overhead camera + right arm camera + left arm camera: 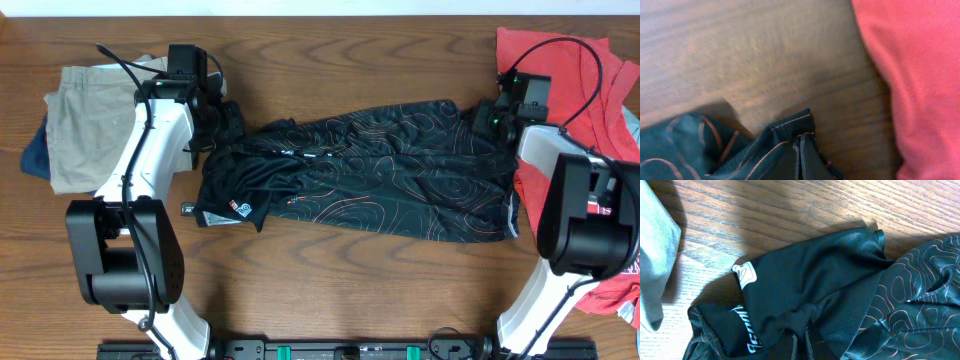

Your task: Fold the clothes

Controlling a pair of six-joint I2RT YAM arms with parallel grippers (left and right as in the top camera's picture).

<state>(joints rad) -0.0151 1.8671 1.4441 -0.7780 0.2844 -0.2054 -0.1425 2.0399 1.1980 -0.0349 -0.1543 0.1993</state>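
My left gripper holds the edge, and the cloth still lies spread open. Next it will move back and down to let go of the edge over the jersey's rumpled near side.
The black jersey point(370, 170) with fine contour lines lies stretched across the table's middle, rumpled at its left end. My left gripper point(222, 122) is shut on the jersey's upper left edge; in the left wrist view the fingers point(801, 347) pinch black cloth point(830, 280) beside white lettering. My right gripper point(487, 117) is shut on the jersey's upper right corner; in the right wrist view the fingers point(800, 157) clamp a hem with orange stitching point(760, 145).
Khaki shorts point(85, 125) over a navy garment point(35, 150) lie at the far left. Red T-shirts point(585, 80) are piled at the right, close to my right arm, and show in the right wrist view point(920, 75). Bare wood lies in front.
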